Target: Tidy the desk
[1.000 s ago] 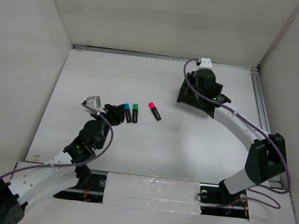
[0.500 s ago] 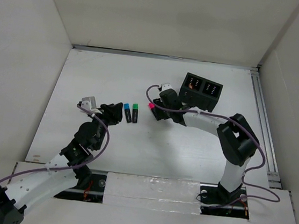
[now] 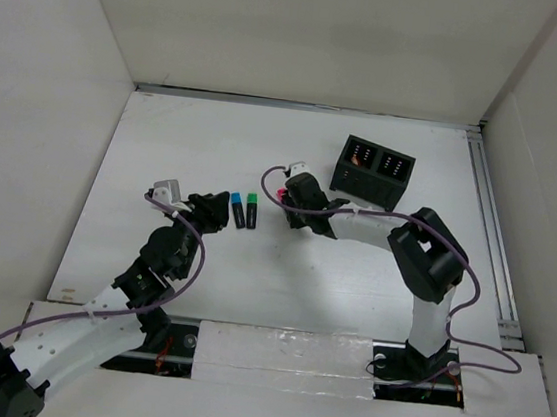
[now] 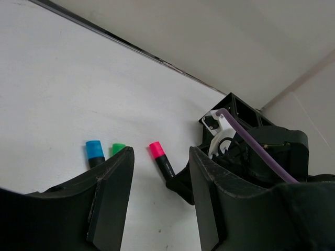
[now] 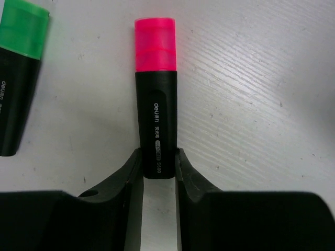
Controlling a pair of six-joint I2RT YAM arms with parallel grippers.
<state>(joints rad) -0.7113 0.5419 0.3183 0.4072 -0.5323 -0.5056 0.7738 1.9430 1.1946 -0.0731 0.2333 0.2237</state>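
My right gripper will lift and swing outward, to its right in the top view, over the box's empty section (image 3: 396,168) to let go of the pink-capped highlighter.
On the white desk (image 3: 250,286) lie three black highlighters. The pink-capped one (image 3: 282,197) shows in the right wrist view (image 5: 155,89). My right gripper (image 3: 293,211) is low on the desk, and its jaws (image 5: 157,159) are shut on the rear end of that highlighter's black body. The blue-capped highlighter (image 3: 237,209) and the green-capped highlighter (image 3: 251,208) lie side by side to its left. My left gripper (image 3: 215,212) is open and empty just left of the blue one. In the left wrist view (image 4: 159,178) it looks toward all three highlighters.
A black two-compartment organizer box (image 3: 374,169) stands behind the right gripper and also shows in the left wrist view (image 4: 235,107). White panels wall the desk. A metal rail (image 3: 485,207) runs along its right edge.
My right arm has swung from the organizer at the back over to the pink highlighter, come down, and closed on its end. My left arm has hardly moved.
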